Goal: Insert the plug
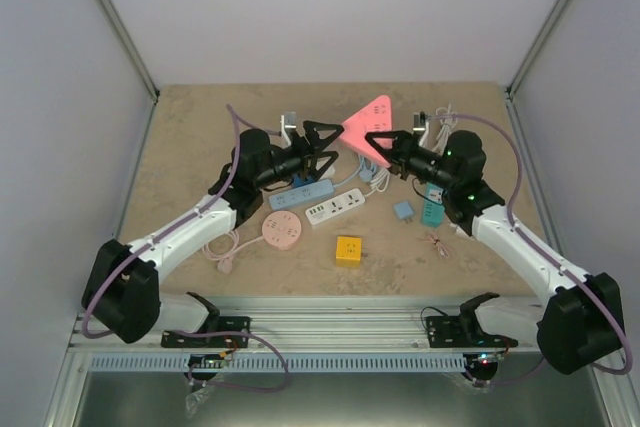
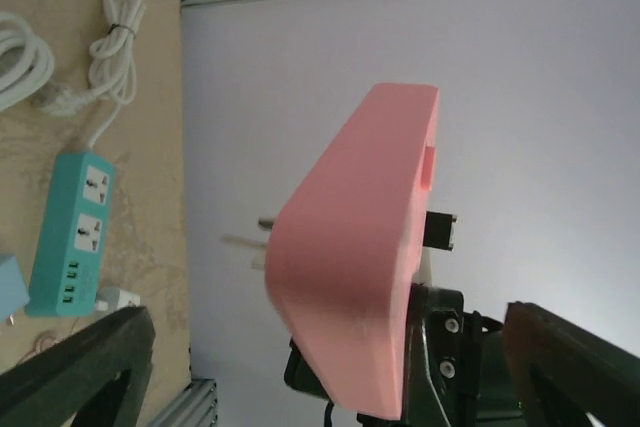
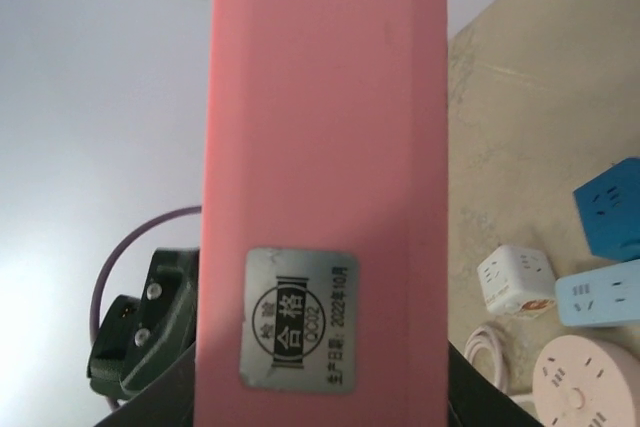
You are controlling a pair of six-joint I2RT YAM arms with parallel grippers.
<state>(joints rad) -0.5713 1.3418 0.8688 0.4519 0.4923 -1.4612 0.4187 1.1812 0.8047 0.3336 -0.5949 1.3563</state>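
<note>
The pink strip hangs in midair. So the right gripper goes to the right in the top view and down beside the teal strip's far end next to release.
A pink triangular power strip is held up off the table between the two arms. My right gripper is shut on it. In the right wrist view its flat pink side edge, with a silver label, fills the space between my dark fingers. My left gripper is open next to the strip's left corner. In the left wrist view its fingers stand wide apart on either side of the strip. Blurred metal prongs stick out from behind the strip's edge; their plug body is hidden.
On the table lie a blue strip, a white strip, a round pink socket, a yellow cube, a small blue adaptor and a teal strip with coiled white cables. Grey walls enclose the table.
</note>
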